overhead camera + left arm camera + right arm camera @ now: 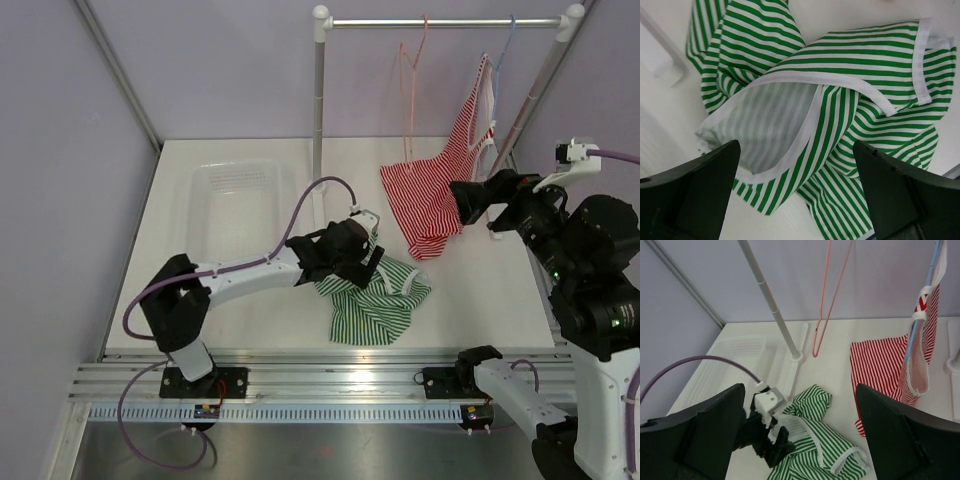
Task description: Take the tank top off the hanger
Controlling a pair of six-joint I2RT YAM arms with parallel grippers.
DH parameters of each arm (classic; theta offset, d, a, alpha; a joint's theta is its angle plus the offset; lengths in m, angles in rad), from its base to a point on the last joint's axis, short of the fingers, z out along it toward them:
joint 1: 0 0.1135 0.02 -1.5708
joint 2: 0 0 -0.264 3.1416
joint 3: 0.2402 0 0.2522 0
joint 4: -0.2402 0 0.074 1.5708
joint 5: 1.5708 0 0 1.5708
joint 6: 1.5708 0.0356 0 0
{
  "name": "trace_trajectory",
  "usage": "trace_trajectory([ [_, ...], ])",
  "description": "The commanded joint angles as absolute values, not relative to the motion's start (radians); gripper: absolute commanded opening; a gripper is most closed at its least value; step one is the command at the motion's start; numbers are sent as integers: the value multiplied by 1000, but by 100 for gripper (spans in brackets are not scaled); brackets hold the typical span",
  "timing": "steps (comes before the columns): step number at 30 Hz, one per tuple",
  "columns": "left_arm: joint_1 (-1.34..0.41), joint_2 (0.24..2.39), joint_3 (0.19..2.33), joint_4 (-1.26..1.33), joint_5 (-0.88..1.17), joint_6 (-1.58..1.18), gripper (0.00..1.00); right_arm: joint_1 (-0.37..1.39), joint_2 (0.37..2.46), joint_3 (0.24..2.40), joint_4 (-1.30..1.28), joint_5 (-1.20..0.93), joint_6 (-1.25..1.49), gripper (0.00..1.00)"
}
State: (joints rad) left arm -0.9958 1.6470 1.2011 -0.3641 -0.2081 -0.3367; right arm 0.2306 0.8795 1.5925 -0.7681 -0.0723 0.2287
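Note:
I will lower my left gripper onto a white-trimmed fold (799, 145) of the crumpled green-striped tank top and close, because the fold is below, between my open fingers.
A red-and-white striped tank top (430, 200) hangs by both straps from a blue hanger (503, 50) on the rack; its lower body slumps onto the table. It also shows in the right wrist view (880, 365), with the blue hanger (922, 315). My right gripper (462, 200) is open and empty, level with the red top's right edge; in its own view the gripper (800, 390) is empty. My left gripper (365, 262) is open just above a crumpled green-striped tank top (375, 295) lying on the table, seen close up (840, 100) between the open gripper (797, 190).
An empty pink hanger (410, 90) hangs on the white rack (319, 100) left of the blue one. A clear plastic basket (235, 205) sits at the left of the table. The rack's right post stands close behind my right gripper.

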Motion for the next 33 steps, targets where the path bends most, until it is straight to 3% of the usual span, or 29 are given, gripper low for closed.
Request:
trace_trajectory([
  [1, -1019, 1719, 1269, -287, -167, -324, 99, 238, 833, 1493, -709, -167, 268, 99],
  [9, -1051, 1868, 1247, -224, -137, -353, 98, 238, 755, 1381, -773, -278, 273, 99],
  [13, -1052, 1916, 1235, -204, -110, -364, 84, 238, 736, 1364, -778, -307, 270, 100],
  [14, -1054, 1922, 1235, -203, -106, -368, 74, 238, 736, 1364, -781, -310, 268, 100],
  [16, -1054, 1937, 1239, -202, -104, -373, 63, 238, 733, 1364, -782, -314, 265, 99],
  [17, -1055, 1937, 1242, -207, -101, -376, 48, 238, 729, 1364, -782, -316, 262, 99],
  [20, -1057, 1919, 1249, -213, -84, -382, 19, 238, 715, 1364, -784, -316, 253, 100],
  [21, -1058, 1907, 1249, -219, -84, -385, 0, 239, 707, 1364, -785, -316, 250, 99],
  [26, -1068, 1749, 1265, -294, -156, -394, 0, 239, 692, 1373, -795, -298, 236, 100],
  [33, -1069, 1516, 1351, -449, -412, -379, 0, 238, 683, 1365, -788, -293, 236, 99],
])
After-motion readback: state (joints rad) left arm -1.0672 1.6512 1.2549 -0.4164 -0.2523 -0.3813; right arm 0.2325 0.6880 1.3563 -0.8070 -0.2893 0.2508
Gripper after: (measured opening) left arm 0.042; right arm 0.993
